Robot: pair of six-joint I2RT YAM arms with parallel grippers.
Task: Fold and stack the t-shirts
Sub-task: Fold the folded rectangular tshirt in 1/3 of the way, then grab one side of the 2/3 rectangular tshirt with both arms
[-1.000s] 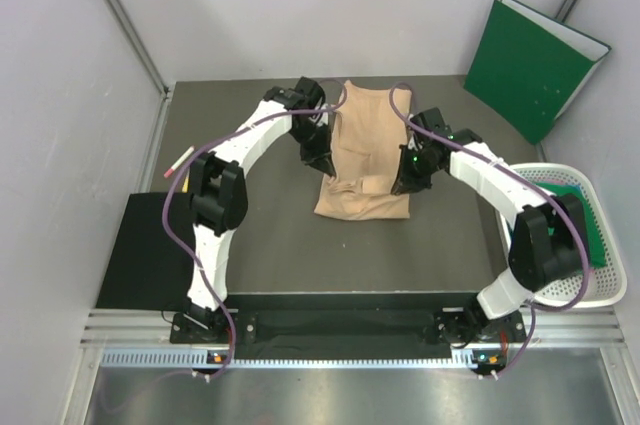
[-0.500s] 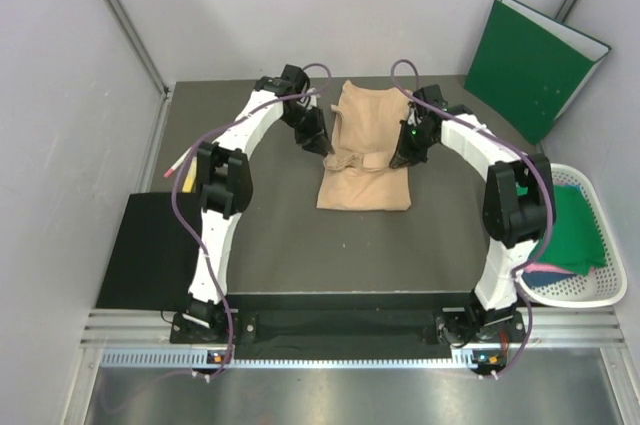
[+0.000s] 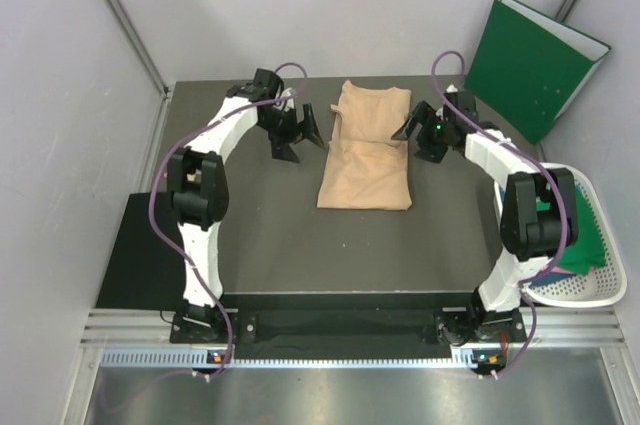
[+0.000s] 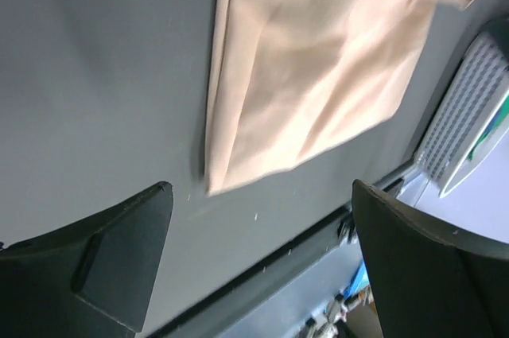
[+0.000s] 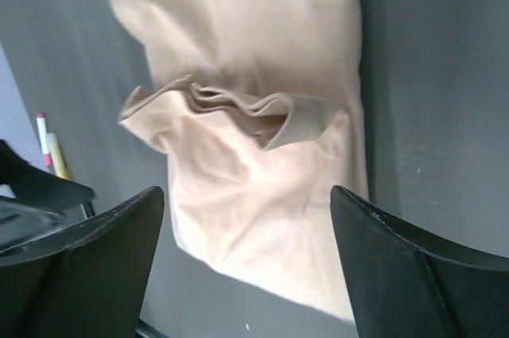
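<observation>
My left gripper will next move its open fingers back and down to the t-shirt's near corner on the black mat's side.
A pale peach t-shirt (image 3: 367, 150) lies folded in a narrow strip at the middle back of the dark table, with its near part doubled over and a rumpled edge across it (image 5: 238, 107). My left gripper (image 3: 300, 137) hangs open just left of it, touching nothing. In the left wrist view the t-shirt (image 4: 318, 67) lies beyond the gripper (image 4: 261, 191). My right gripper (image 3: 417, 138) is open at the shirt's right edge. In its wrist view the gripper (image 5: 246, 195) stands wide above the cloth, gripping nothing.
A white basket (image 3: 600, 290) at the right edge holds green cloth (image 3: 572, 235). A stiff green folder (image 3: 530, 65) leans at the back right. A black mat (image 3: 145, 255) lies at the left front. A marker (image 5: 49, 147) lies at the table's left edge.
Both grippers were shut on the shirt's near part, carried it toward the back, then opened and drew outward. The shirt now lies shorter, its near part doubled.
</observation>
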